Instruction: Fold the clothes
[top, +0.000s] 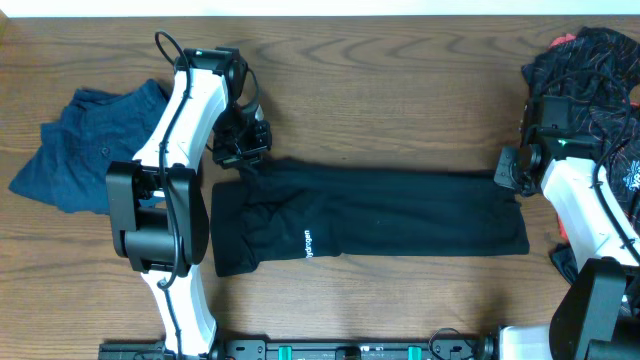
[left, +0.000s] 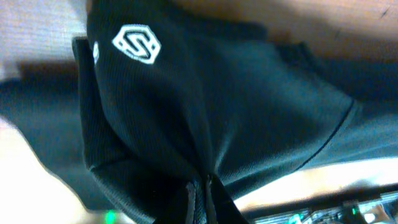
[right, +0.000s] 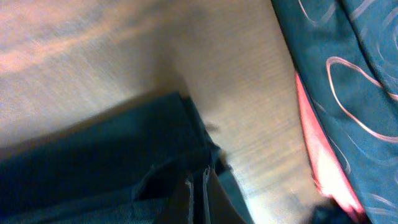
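The shirt's corner in my left gripper needs to go next from the shirt's far edge back over the folded shirt, toward the white lettering (top: 308, 244), and then I need to open the gripper.
The black shirt (top: 370, 220) lies folded into a long band across the middle of the table, with small white lettering (top: 308, 244) near its left end. My left gripper (top: 247, 160) is shut on the shirt's upper left corner. In the left wrist view the fabric (left: 205, 106) hangs from the closed fingers (left: 200, 186), and the white hexagon logo (left: 137, 43) shows. My right gripper (top: 510, 178) is shut on the shirt's upper right corner. The right wrist view shows its closed fingers (right: 200, 186) pinching the dark fabric (right: 106, 168).
A dark blue garment (top: 90, 145) lies crumpled at the left of the table. A black garment with thin whitish lines (top: 590, 70) is heaped at the far right and also shows in the right wrist view (right: 348, 74). Bare wood surrounds the shirt.
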